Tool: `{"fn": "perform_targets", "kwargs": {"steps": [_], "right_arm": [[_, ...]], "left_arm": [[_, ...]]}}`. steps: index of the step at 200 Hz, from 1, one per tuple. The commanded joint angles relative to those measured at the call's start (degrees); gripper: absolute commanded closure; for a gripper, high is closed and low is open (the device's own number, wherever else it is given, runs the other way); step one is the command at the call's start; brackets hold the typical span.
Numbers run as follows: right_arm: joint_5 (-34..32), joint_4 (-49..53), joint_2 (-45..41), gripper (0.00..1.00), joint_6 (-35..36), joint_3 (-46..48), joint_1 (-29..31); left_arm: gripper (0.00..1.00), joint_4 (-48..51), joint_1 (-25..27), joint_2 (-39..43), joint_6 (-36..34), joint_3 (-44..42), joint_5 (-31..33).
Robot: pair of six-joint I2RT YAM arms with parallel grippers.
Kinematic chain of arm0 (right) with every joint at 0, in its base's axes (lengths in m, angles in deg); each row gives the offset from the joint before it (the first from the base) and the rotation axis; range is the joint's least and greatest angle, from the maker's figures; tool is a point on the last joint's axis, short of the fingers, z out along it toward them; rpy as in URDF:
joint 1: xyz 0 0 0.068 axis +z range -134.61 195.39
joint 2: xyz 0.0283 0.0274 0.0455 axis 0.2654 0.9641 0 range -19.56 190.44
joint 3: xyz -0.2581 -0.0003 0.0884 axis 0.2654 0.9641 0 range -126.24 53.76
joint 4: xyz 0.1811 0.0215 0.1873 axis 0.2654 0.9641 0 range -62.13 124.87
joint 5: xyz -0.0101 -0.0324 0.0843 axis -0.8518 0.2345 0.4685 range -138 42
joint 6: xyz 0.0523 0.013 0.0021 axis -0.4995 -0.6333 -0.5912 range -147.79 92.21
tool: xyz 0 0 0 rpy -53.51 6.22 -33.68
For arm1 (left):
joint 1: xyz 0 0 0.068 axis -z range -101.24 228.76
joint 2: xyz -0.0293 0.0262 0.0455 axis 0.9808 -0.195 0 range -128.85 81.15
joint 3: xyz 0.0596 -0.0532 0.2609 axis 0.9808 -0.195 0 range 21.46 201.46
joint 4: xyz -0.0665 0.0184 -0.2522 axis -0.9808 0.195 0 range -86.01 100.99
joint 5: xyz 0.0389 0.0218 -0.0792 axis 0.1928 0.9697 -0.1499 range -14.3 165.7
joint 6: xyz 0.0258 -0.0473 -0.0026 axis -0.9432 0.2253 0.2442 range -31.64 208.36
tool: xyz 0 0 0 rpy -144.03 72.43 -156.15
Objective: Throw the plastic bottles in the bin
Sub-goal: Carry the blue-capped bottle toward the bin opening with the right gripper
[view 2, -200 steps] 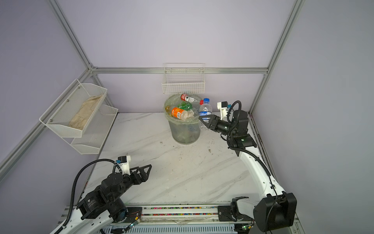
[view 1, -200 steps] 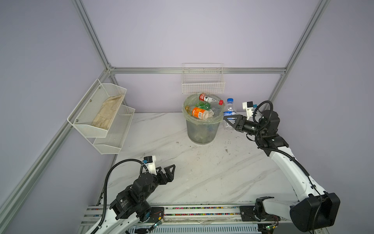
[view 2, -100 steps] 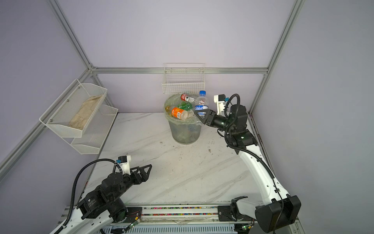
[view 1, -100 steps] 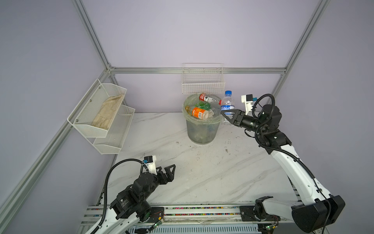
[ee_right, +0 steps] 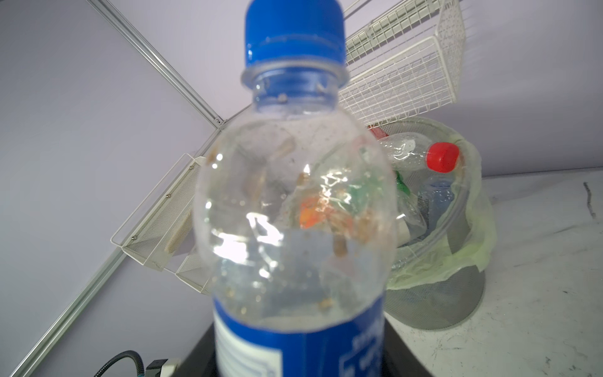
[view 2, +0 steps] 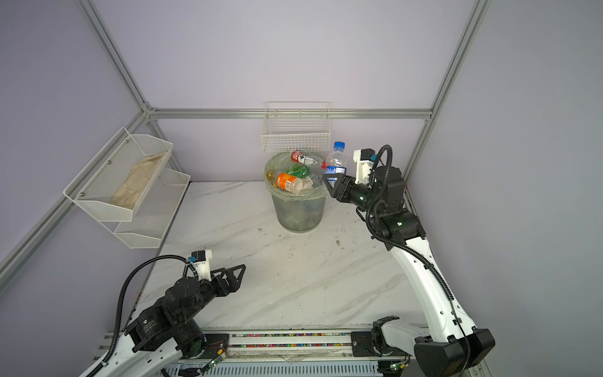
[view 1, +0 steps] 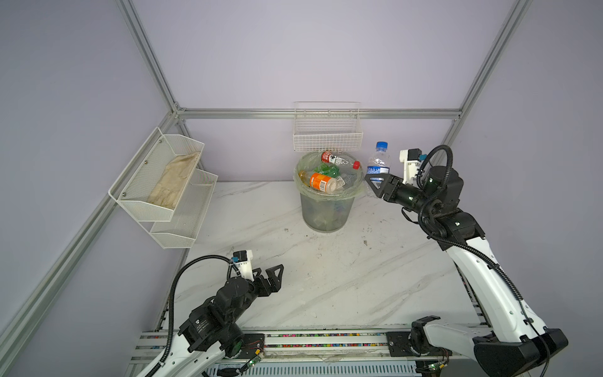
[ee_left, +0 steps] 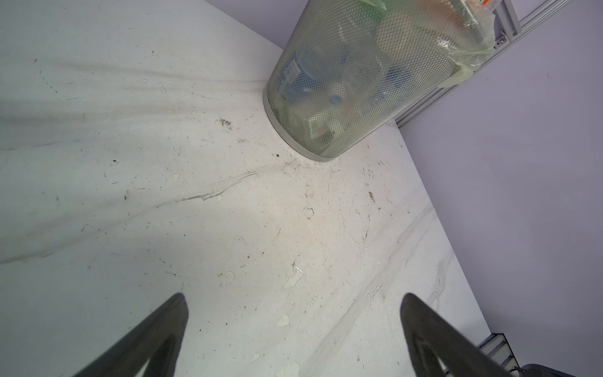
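My right gripper moves outward across the bin's rim next and releases the clear bottle over the bin's opening (view 1: pixel 334 172) (ee_right: pixel 409 196). That opening lies just beside my gripper.
The grey mesh bin (view 1: pixel 327 209) (view 2: pixel 299 210) (ee_left: pixel 355 81) (ee_right: pixel 437 303) with its pale green bag stands at the back of the table, heaped with plastic bottles: an orange-label one (view 1: pixel 321 182) (view 2: pixel 288 182), a red-capped one (view 1: pixel 339 160) (ee_right: pixel 421 156) and a green one (view 1: pixel 328 169). My right gripper (view 1: pixel 375 182) (view 2: pixel 333 182) is shut on a clear bottle with blue cap and blue label (view 1: pixel 378 161) (view 2: pixel 336 161) (ee_right: pixel 297 209), held upright just right of the bin's rim. My left gripper (view 1: pixel 270 277) (view 2: pixel 233 275) (ee_left: pixel 293 326) hovers open and empty over the front left of the table.
A white wire basket (view 1: pixel 327 130) (view 2: pixel 295 130) hangs on the back wall right above the bin. A white two-tier mesh shelf (view 1: pixel 163 186) (view 2: pixel 124 186) holding a cloth sits on the left wall. The marble tabletop (view 1: pixel 326 277) lies between the arms.
My right arm has lifted the blue-label bottle a little higher beside the bin. The left arm has not moved.
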Motion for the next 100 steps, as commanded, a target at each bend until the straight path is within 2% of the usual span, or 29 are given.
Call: {"fn": "perform_targets", "kwargs": {"steps": [1,100], "right_arm": [[-2.7,1.6,-1.6,1.0,2.4,-1.5,0.5],[-4.0,2.3,-2.6,1.0,3.2,-1.5,0.8]], "left_arm": [[0.0,-2.6,0.3,-0.8,-0.4,0.1,-0.3],[0.0,-2.8,0.3,-0.9,-0.3,-0.1,-0.6]]}}
